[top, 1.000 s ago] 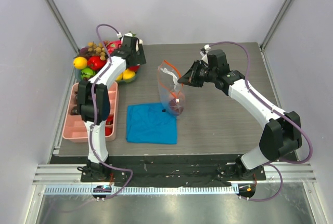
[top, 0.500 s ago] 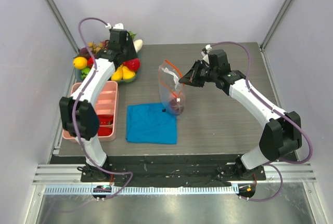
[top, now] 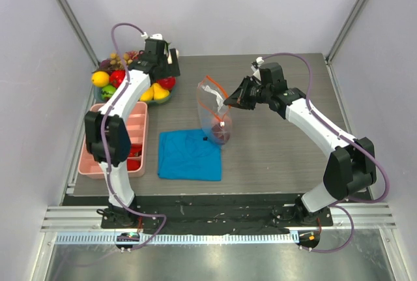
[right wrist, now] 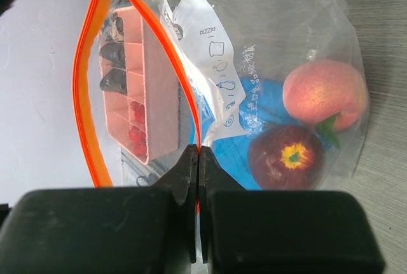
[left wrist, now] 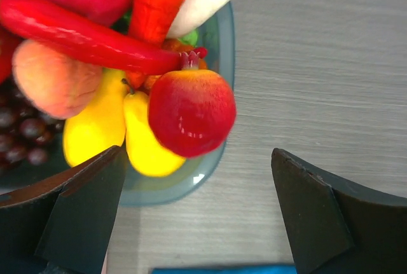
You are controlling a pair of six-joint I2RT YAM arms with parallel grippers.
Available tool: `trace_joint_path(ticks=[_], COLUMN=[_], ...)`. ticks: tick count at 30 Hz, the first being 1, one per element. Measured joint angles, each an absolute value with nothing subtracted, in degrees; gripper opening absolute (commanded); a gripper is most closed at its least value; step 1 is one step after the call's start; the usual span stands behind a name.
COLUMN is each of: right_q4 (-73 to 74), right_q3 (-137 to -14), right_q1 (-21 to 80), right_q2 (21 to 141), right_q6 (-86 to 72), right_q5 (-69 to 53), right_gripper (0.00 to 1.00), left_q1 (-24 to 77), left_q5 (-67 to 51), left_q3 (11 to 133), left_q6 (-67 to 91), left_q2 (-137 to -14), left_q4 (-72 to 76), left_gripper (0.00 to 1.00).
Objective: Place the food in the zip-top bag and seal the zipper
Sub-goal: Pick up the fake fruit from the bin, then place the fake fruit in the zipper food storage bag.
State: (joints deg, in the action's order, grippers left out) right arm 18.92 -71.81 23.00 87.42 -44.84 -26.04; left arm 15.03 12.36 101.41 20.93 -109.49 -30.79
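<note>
My left gripper lowers next, fingers still open, around the red round fruit (top: 167, 83) (left wrist: 191, 112) by the bowl's edge, because it lies uncovered on top of the yellow pieces.
The food (top: 117, 77) is heaped in a teal bowl (top: 160, 100) at the back left. My left gripper (top: 164, 72) hangs open and empty above the bowl's right edge. In the left wrist view its fingers (left wrist: 63, 217) flank a red round fruit (left wrist: 191, 112), yellow pieces (left wrist: 143, 150), a red chili (left wrist: 82, 32), a peach (left wrist: 51, 77) and grapes (left wrist: 19, 134). The zip-top bag (top: 212, 108) stands at the table's middle with its mouth open. My right gripper (right wrist: 198, 153) is shut on its orange zipper (right wrist: 86, 96). Inside lie a peach (right wrist: 324, 93) and a dark red fruit (right wrist: 289, 156).
A blue folded cloth (top: 189, 154) lies in front of the bag. A pink divided tray (top: 104, 157) with dark and red items sits at the left edge, under the left arm. Grey walls close in the table on three sides.
The left gripper rose over the bowl, and the left elbow shifted. The right gripper and the bag have stayed put.
</note>
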Motion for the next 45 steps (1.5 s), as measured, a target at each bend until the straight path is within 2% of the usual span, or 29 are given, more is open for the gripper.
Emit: trace_joint_path(ticks=[5, 11, 15, 19, 24, 29, 36, 45], right_q4=[18.9, 18.9, 18.9, 18.9, 18.9, 18.9, 19.0, 19.3], right_q3=[-71.8, -71.8, -71.8, -71.8, -71.8, -71.8, -72.7, -74.8], right_q1=[23.0, 23.0, 23.0, 23.0, 23.0, 23.0, 23.0, 23.0], right_q2=[87.4, 87.4, 87.4, 87.4, 87.5, 87.5, 88.0, 88.1], right_q6=[-44.6, -43.9, -43.6, -43.6, -43.6, -43.6, -43.5, -43.3], right_q5=[-26.0, -26.0, -25.9, -25.8, -25.8, -25.8, -25.8, -25.9], right_gripper=[0.01, 0.01, 0.01, 0.01, 0.01, 0.01, 0.01, 0.01], left_q1=[15.0, 15.0, 15.0, 15.0, 15.0, 15.0, 17.6, 33.5], left_q5=[12.6, 14.4, 15.6, 15.7, 15.0, 11.9, 1.1, -8.2], left_q3=[104.3, 107.9, 108.1, 108.1, 104.4, 103.1, 106.1, 107.4], left_q6=[19.6, 18.5, 17.8, 17.6, 17.4, 17.4, 19.5, 20.9], left_q2=[-117.1, -121.9, -122.4, -122.3, -116.9, -106.5, -95.9, -94.7], left_q4=[-30.6, -30.3, -30.3, -30.3, -31.6, -34.0, -34.7, -34.4], left_gripper=[1.00, 0.91, 0.79, 0.70, 0.56, 0.54, 0.54, 0.58])
